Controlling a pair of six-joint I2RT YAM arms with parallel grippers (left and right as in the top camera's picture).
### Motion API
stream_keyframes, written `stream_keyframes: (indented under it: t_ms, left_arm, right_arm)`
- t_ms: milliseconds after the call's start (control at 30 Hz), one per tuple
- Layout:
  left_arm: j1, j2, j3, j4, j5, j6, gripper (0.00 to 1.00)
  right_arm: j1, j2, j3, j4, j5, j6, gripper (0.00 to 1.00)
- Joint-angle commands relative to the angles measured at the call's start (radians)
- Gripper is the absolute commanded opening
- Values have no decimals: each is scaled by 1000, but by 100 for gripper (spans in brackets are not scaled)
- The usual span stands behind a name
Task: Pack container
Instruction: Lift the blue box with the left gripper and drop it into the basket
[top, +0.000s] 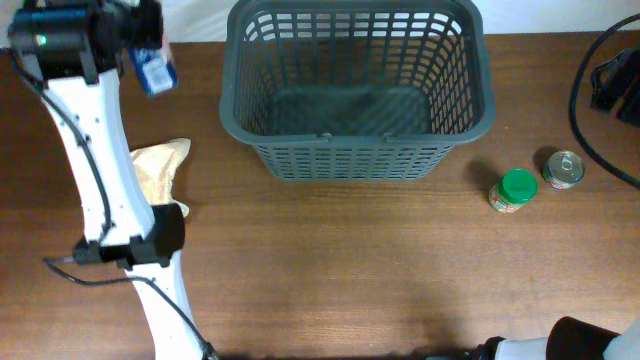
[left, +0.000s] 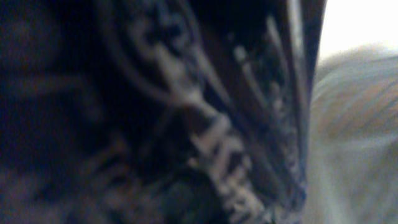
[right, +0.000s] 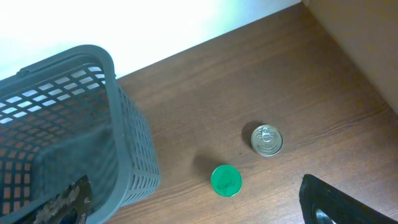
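My left gripper is going to move toward the right in the overhead view next, past the basket's rim and down into the empty basket (top: 345, 105), because the packet (top: 155, 72) belongs in there.
The container, a large dark grey lattice basket (top: 356, 150), stands at the back middle of the table, and I see nothing inside it. Its near corner shows in the right wrist view (right: 134, 155). My left gripper (top: 145, 45) is raised at the far left, left of the basket, shut on a small blue packet (top: 155, 72). The packet fills the left wrist view as a dark blur (left: 186, 124). My right gripper (right: 196, 208) is open and empty, high above the table right of the basket. It is only partly in the overhead view.
A green-lidded jar (top: 516, 189) (right: 226, 180) and a tin can (top: 563, 169) (right: 267, 140) stand right of the basket. A tan bag (top: 160, 168) lies left of it, partly under my left arm. A black cable of my right arm shows at the far right.
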Motion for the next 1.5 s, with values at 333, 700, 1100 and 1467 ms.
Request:
stream_keyframes:
  t_ms: [333, 700, 1100, 1467]
  left_arm:
    - [-500, -24, -195, 231, 5, 863, 2]
    - [-517, 126, -557, 367, -192, 959, 2]
    - [-511, 161, -661, 474, -205, 969, 29]
    - [-504, -109, -638, 452, -175, 478, 99]
  right_arm:
    - [3, 3, 2, 0, 13, -7, 99]
    - [3, 3, 2, 0, 13, -7, 99]
    - [3, 3, 2, 0, 12, -7, 99]
    - [3, 3, 2, 0, 12, -7, 99]
